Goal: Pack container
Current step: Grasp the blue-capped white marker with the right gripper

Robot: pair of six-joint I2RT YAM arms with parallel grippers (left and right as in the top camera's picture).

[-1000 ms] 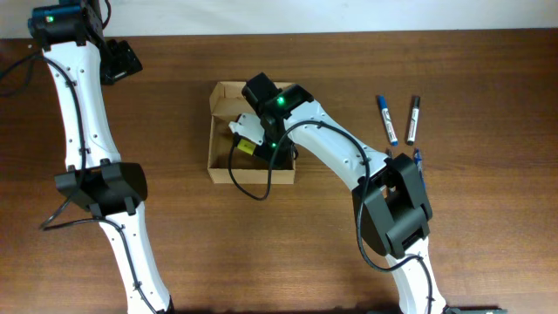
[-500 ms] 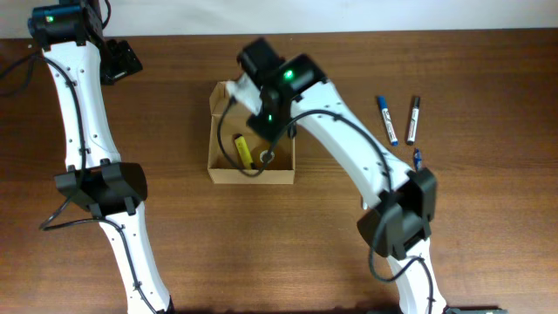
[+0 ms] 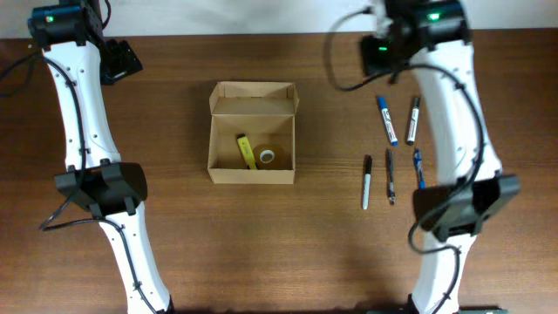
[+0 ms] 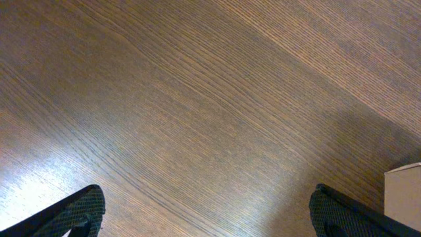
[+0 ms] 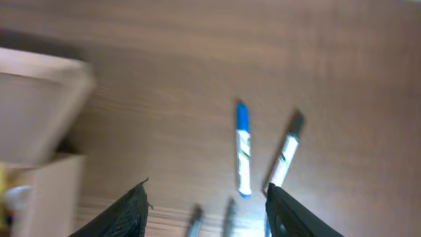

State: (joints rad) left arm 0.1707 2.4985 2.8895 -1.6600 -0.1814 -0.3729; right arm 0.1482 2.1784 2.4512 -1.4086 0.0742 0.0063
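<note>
Next, my right gripper moves down and slightly to its right in the wrist view, fingers astride the blue marker's white body (image 3: 390, 127) (image 5: 244, 164), which lies below and that way.
The tan cardboard container (image 3: 252, 138) stands open at the table's middle, its flap lid folded back. Inside lie a yellow pen (image 3: 246, 150) and a small tape roll (image 3: 267, 157). My right gripper (image 3: 381, 48) is open and empty, high at the far right, above a blue marker (image 3: 387, 119) and a black marker (image 3: 412, 119). In the right wrist view, blurred, the box (image 5: 39, 105) is at the left and the blue marker (image 5: 243, 150) and black marker (image 5: 285, 151) lie ahead of the open jaws (image 5: 207, 210). My left gripper (image 3: 122, 61) is open over bare wood at the far left (image 4: 204, 210).
More pens lie on the table right of the box: a black-and-white one (image 3: 366, 181), a thin dark one (image 3: 390, 176) and a blue one (image 3: 418, 167). A box corner (image 4: 402, 192) shows at the left wrist view's right edge.
My right gripper has lifted out of the box and swung far to the upper right, leaving the yellow pen and tape roll inside. The left arm has not moved.
</note>
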